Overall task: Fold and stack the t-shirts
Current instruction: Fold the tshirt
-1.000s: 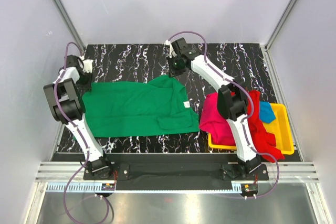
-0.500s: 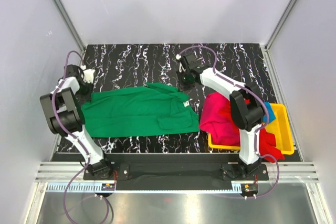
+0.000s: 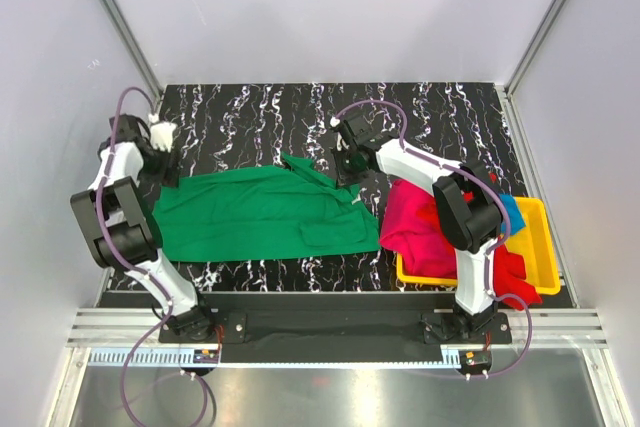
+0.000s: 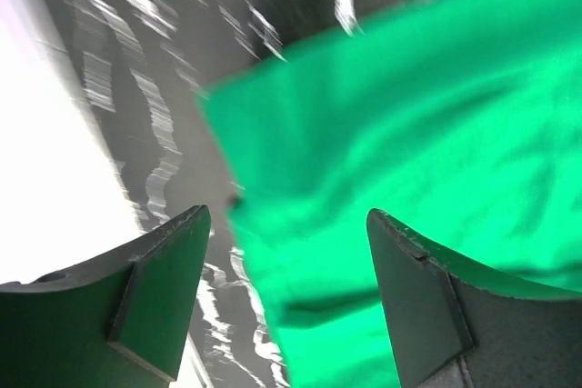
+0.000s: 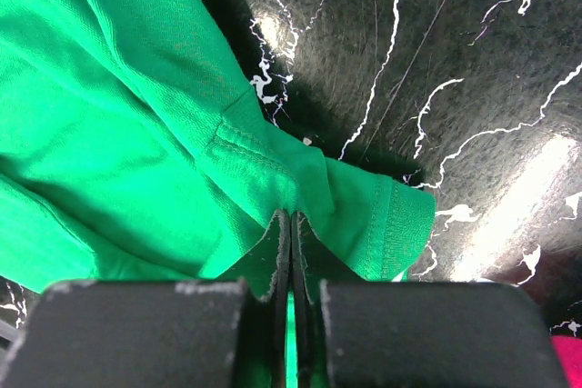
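Observation:
The robot's right gripper already pinches the t-shirt's hemmed fold, so its left gripper should come down open onto the green t-shirt's free far corner (image 3: 168, 189) (image 4: 218, 114) by the wall and close.
The green t-shirt (image 3: 260, 215) lies spread on the left half of the black marble table (image 3: 440, 112). My left gripper (image 3: 163, 155) hovers over the shirt's far left corner. In the left wrist view this left gripper (image 4: 285, 221) is open, with the blurred green t-shirt (image 4: 409, 134) below and nothing between the fingers. My right gripper (image 3: 345, 165) is at the shirt's far right corner. In the right wrist view that right gripper (image 5: 291, 219) is shut on a hemmed fold of the green t-shirt (image 5: 136, 124). A magenta-pink t-shirt (image 3: 415, 217), a red t-shirt (image 3: 500, 252) and a blue t-shirt (image 3: 509, 213) are piled at the right.
A yellow tray (image 3: 538, 247) at the near right holds the shirt pile, which spills over its left rim. Grey walls and metal frame posts (image 3: 120, 27) enclose the table on three sides.
My left gripper has opened and let go of the green t-shirt's far left corner. The right gripper has carried the far right corner toward the near side and lowered it.

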